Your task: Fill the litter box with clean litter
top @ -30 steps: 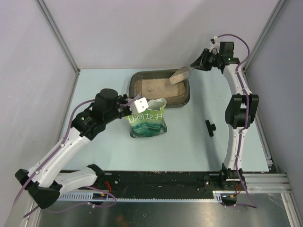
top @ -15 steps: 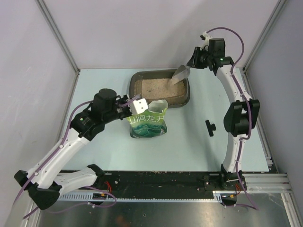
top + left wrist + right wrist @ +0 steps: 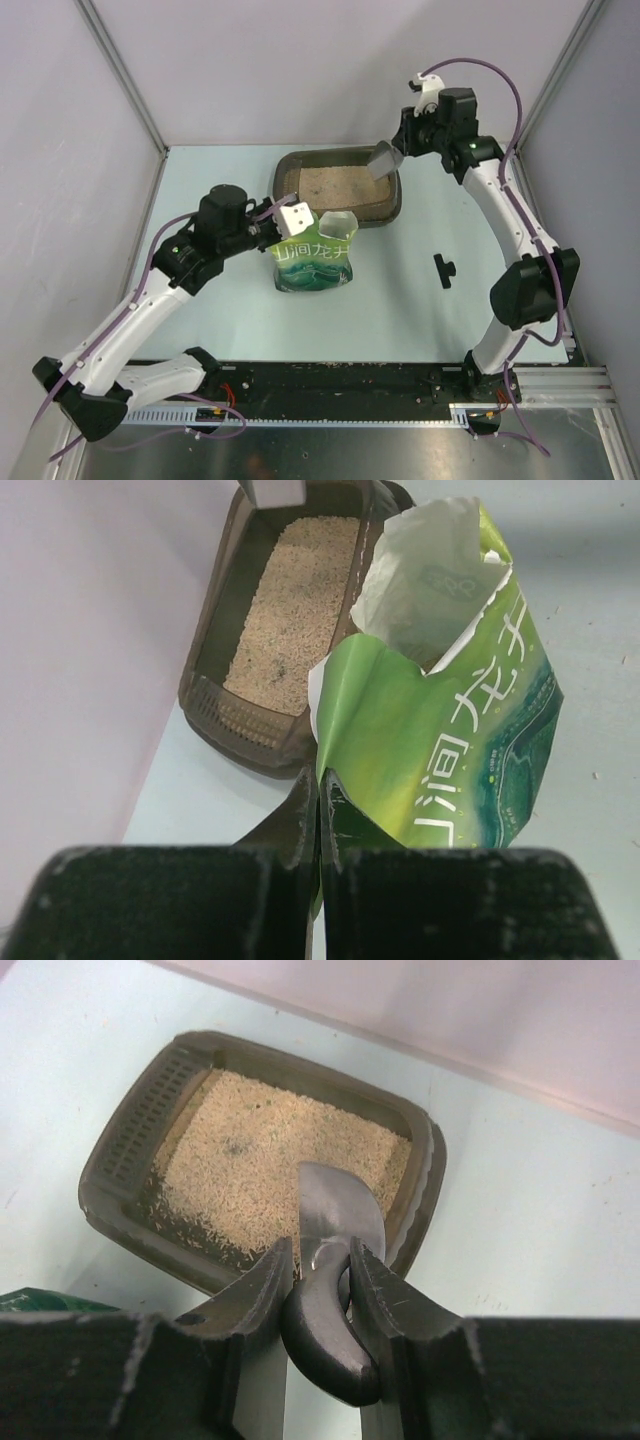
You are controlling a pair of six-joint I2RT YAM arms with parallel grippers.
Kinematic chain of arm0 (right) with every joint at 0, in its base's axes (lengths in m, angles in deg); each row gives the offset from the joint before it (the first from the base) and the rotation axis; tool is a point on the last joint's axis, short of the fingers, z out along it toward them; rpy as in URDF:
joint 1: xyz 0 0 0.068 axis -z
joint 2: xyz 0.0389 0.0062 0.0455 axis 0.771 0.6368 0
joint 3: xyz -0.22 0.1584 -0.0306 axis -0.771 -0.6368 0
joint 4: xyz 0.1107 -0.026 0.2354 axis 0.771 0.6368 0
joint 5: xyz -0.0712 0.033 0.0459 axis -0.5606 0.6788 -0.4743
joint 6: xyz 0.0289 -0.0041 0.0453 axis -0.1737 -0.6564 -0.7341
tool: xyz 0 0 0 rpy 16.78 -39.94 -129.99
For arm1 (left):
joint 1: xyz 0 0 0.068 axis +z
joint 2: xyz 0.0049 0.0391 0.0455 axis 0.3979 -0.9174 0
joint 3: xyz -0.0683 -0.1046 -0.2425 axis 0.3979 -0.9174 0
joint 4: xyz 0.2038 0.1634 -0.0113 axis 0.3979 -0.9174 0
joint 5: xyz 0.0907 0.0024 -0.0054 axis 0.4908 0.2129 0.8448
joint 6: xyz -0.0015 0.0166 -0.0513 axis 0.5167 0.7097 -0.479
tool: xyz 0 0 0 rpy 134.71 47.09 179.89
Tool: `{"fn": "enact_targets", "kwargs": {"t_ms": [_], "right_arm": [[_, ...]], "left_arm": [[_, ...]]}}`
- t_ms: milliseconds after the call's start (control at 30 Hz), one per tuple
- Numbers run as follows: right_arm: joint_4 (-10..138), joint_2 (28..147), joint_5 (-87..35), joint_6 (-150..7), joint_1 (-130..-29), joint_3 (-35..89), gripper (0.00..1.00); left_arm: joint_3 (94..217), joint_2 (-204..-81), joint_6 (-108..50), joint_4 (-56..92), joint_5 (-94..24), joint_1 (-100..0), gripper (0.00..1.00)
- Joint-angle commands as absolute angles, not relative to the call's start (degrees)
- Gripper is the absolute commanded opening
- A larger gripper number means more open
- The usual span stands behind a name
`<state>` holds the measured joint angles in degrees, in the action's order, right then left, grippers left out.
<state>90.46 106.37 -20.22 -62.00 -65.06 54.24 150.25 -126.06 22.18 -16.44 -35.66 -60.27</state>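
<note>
Litter already lies across the bottom of the box, so I will move my right gripper back and down to bring the scoop to the table by the black part.
The dark brown litter box sits at the back of the table, with beige clean litter spread over its floor. My right gripper is shut on the dark handle of a silver metal scoop. The scoop's bowl hangs tilted over the box's right end and looks empty. In front of the box stands an opened green bag. My left gripper is shut on its torn top edge.
A small black part lies on the table to the right of the bag. Grey walls close in the back and both sides, close behind the box. The bag's corner shows at the lower left of the right wrist view.
The right arm has swung up and left over the box and tipped the scoop; the litter it carried is no longer in it. The left arm and bag have barely shifted.
</note>
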Motion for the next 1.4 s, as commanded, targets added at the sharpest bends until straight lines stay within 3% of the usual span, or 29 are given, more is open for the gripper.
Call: {"fn": "enact_targets", "kwargs": {"t_ms": [0,267,433,700,1133,1367], "right_arm": [[85.8,100.1,-20.6,-64.4,-60.5,53.8,0.00],[99.0,97.6,7.0,-70.7,-42.1,50.1,0.00],[106.3,96.7,21.2,-64.9,-39.5,42.5,0.00],[111.7,98.1,20.7,-58.3,-40.6,30.9,0.00],[106.1,113.0,23.7,-65.6,-39.6,30.2,0.00],[103.4,120.7,21.2,-68.6,-37.1,30.2,0.06]], "left_arm": [[154.0,-126.9,17.8,-8.5,-39.5,-60.1,0.00],[155.3,-129.4,13.9,-7.3,-40.9,-60.1,0.00],[155.8,-130.7,12.4,-6.9,-41.4,-60.1,0.00],[155.8,-130.9,10.8,-6.5,-41.5,-60.1,0.00],[153.3,-129.7,11.0,-6.3,-40.3,-60.1,0.00],[153.4,-129.9,11.1,-6.4,-40.3,-60.0,0.00]]}}
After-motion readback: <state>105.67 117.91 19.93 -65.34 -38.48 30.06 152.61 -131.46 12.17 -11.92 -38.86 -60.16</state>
